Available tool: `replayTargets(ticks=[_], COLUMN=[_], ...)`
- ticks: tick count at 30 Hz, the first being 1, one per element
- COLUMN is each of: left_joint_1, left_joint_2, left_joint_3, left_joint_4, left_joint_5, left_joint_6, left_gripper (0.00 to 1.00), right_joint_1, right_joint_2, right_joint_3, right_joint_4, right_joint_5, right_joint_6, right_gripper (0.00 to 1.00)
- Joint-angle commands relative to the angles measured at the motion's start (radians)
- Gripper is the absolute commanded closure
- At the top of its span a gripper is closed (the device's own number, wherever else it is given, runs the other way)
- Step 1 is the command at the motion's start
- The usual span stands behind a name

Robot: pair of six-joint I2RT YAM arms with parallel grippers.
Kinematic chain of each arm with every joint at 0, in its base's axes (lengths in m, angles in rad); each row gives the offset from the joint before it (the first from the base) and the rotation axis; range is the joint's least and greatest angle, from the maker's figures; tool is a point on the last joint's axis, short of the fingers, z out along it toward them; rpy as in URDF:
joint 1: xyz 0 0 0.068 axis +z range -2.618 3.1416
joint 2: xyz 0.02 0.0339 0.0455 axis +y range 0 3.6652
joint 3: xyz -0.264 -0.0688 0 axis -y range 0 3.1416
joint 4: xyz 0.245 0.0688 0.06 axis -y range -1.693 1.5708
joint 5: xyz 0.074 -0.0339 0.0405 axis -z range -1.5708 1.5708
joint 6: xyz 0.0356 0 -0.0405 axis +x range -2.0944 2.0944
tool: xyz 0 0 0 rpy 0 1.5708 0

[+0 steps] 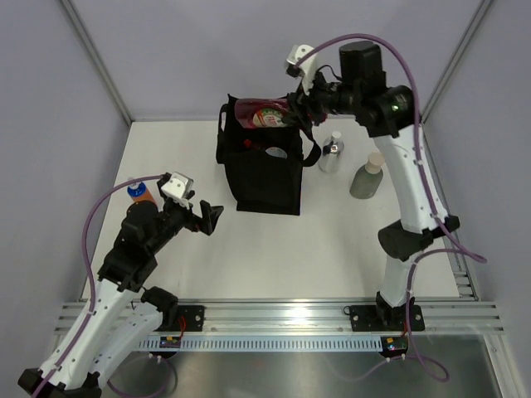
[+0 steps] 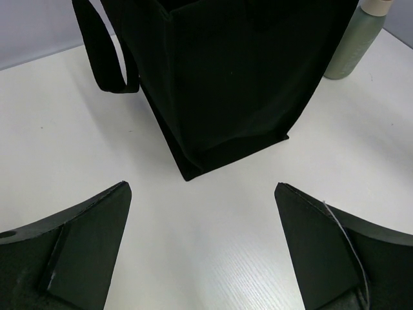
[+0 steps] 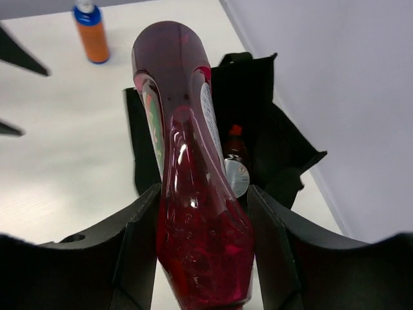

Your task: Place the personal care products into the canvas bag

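Note:
The black canvas bag's open top is directly below the dark red bottle, so my right gripper will next move down into the bag and let go of the bottle.
My right gripper is shut on a dark red bottle and holds it lying sideways just above the open top of the black canvas bag. In the right wrist view the dark red bottle sits between my fingers, with the bag below; a red-capped bottle shows inside it. A small silver bottle and a grey-green bottle with beige cap stand right of the bag. My left gripper is open and empty, left of and nearer than the bag.
An orange bottle with a blue cap stands at the left, behind my left arm; it also shows in the right wrist view. The bag's strap handle hangs down its left side. Grey walls close the back and sides.

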Motion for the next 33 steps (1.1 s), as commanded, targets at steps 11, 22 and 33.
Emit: replayTargets(ticks=[11, 22, 33], left_joint_1=[0.001, 0.001, 0.001], left_joint_2=[-0.021, -0.066, -0.077], left_joint_3=[-0.032, -0.036, -0.03], left_joint_4=[0.038, 0.029, 0.024], left_joint_5=[-0.037, -0.044, -0.043], left_joint_6=[-0.008, -0.009, -0.009], left_gripper=[0.01, 0.01, 0.01], right_joint_1=[0.135, 0.191, 0.205], right_joint_2=[0.211, 0.3, 0.251], right_joint_3=[-0.081, -0.21, -0.258], right_joint_4=[0.353, 0.448, 0.373], right_joint_5=[0.426, 0.585, 0.655], right_joint_6=[-0.2, -0.133, -0.041], right_gripper=[1.0, 0.94, 0.84])
